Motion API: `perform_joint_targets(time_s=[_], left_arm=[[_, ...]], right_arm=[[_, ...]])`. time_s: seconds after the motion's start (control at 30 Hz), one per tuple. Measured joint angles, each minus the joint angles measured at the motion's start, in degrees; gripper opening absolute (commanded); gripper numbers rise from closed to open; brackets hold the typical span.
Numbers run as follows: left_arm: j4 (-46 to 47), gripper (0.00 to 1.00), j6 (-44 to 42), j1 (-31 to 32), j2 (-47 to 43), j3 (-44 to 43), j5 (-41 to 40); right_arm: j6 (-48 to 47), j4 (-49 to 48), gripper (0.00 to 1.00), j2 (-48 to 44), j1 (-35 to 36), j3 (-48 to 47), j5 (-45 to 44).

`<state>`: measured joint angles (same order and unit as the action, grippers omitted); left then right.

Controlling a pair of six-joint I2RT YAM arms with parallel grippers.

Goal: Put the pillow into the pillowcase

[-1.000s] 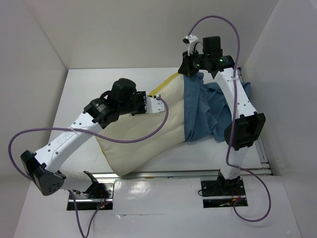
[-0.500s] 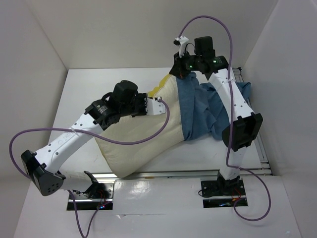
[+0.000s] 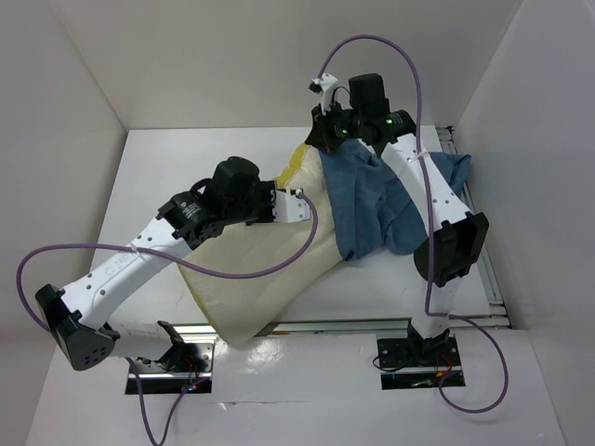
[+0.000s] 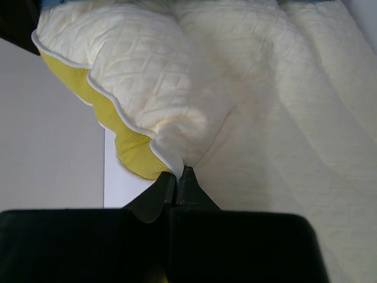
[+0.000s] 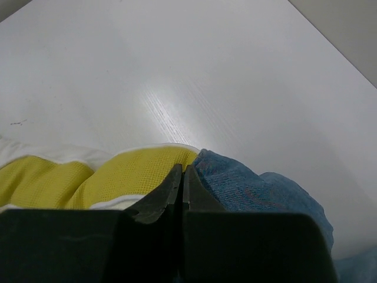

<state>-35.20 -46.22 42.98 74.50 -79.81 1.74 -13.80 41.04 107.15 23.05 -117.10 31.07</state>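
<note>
I will pull the pillow edge in my left gripper outward toward the bare tabletop beyond the buckled yellow band, straighten the band and let go.
The cream pillow (image 3: 260, 269) lies slantwise across the table, and its far end is inside the blue pillowcase (image 3: 367, 200). My left gripper (image 3: 302, 206) is shut on a pinch of the pillow's quilted top (image 4: 265, 88); the closed tips (image 4: 178, 172) sit right beside the yellow side band. My right gripper (image 3: 318, 141) is at the pillow's far corner, shut on the pillowcase's edge (image 5: 247, 183). The closed jaws (image 5: 182, 170) have the pillow's yellow side (image 5: 118, 177) just to their left. The rest of the pillowcase is bunched toward the right under the right arm.
White walls enclose the table at the back and on both sides. A metal rail (image 3: 307, 327) runs along the near edge between the arm bases. Purple cables (image 3: 232, 269) loop from each arm, the left one lying across the pillow.
My right gripper has moved left along the far edge, dragging the pillowcase's edge further over the pillow. The left gripper keeps its hold and has hardly moved.
</note>
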Motion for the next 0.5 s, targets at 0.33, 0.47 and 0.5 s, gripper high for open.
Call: perform_joint_targets(time_s=[0.33,0.47,0.5], left_arm=[[2.4,0.00,-0.4,0.4,0.0,0.1,0.9],[2.7,0.00,-0.8,0.5,0.0,0.2,1.1],[2.7,0.00,-1.1,0.5,0.0,0.3,1.2]], right_arm=[[1.4,-2.1,0.38,-3.1,-8.2,6.1,0.0],[2.9,-2.2,0.48,-3.3,-9.3,6.1,0.2],[3.1,-2.2,0.49,-3.3,-9.5,6.1,0.2]])
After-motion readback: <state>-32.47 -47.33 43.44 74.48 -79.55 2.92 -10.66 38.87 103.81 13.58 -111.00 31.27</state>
